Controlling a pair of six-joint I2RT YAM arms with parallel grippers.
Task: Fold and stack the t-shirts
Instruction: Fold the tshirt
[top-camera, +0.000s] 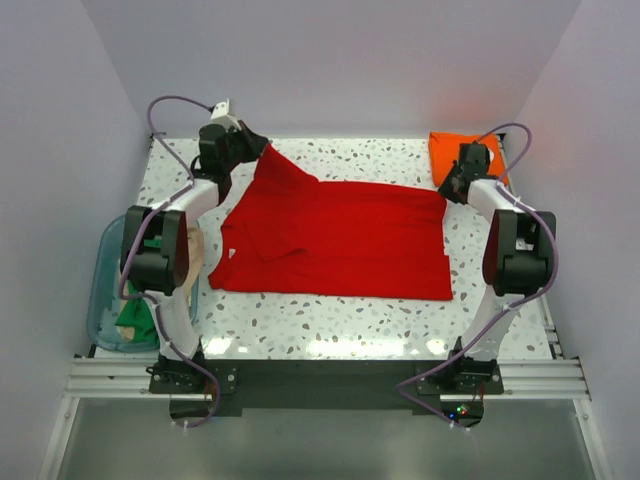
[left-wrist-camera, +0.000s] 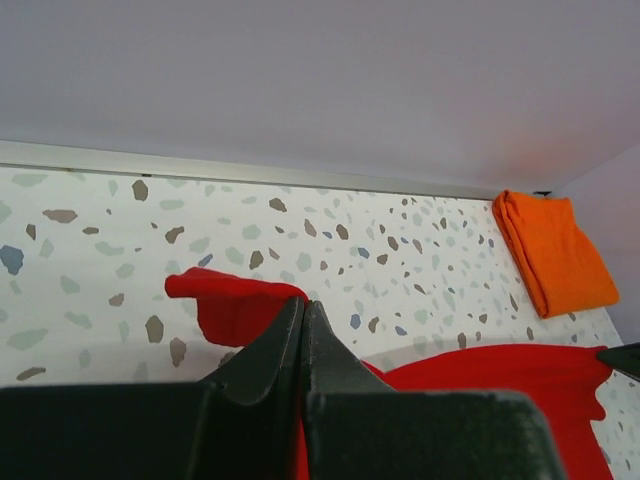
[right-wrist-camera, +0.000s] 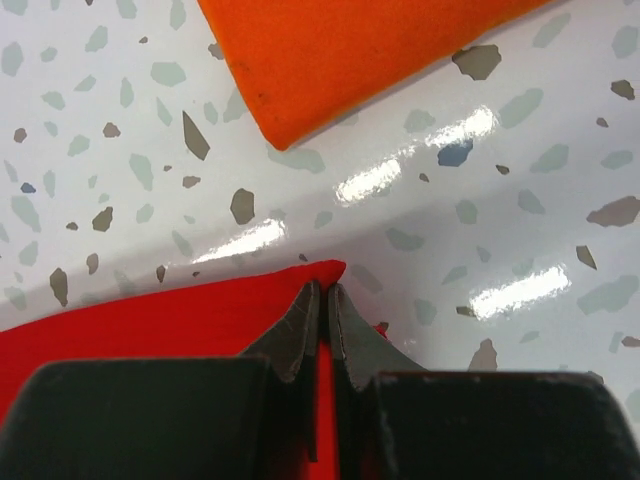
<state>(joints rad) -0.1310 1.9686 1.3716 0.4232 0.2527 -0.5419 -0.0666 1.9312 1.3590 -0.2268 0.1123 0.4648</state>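
My right gripper moves back over the side edge of the t-shirt's near half next and releases the t-shirt's corner there. The red t-shirt's far edge is still held up by both my grippers.
A bright red t-shirt lies spread across the middle of the speckled table. My left gripper is shut on its far left corner and holds that corner lifted, so the cloth rises to a peak. My right gripper is shut on its far right corner, low by the table. A folded orange t-shirt lies at the far right corner, beside the right gripper; it also shows in the left wrist view and the right wrist view.
A clear bluish plastic tub hangs off the table's left edge beside the left arm, with green cloth and tan cloth in it. Pale walls close the back and both sides.
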